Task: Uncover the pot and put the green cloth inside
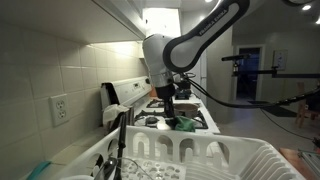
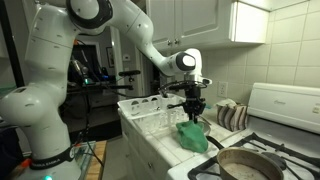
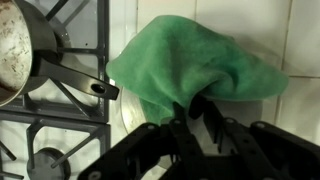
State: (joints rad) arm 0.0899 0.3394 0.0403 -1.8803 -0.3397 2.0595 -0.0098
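Observation:
The green cloth already hangs low above the counter (image 2: 188,150) beside the stove, so the robot's gripper will stay over that spot next and open its fingers to let go of the cloth.
The green cloth (image 3: 195,60) hangs bunched from my gripper (image 3: 190,112), whose fingers are shut on its top. In both exterior views the gripper (image 2: 192,110) (image 1: 172,106) holds the cloth (image 2: 192,136) (image 1: 185,124) just above the counter beside the stove. The pot (image 2: 248,165) sits open on the stove burner, its worn inside showing and no lid on it. In the wrist view it is at the left edge (image 3: 12,50), with its dark handle pointing toward the cloth. The gripper is beside the pot, not over it.
A white dish rack (image 2: 150,110) (image 1: 205,155) stands on the counter behind the arm. A striped tissue box sits by the stove's back panel. Black stove grates (image 3: 60,125) surround the pot. A tiled wall with an outlet (image 1: 60,108) runs alongside.

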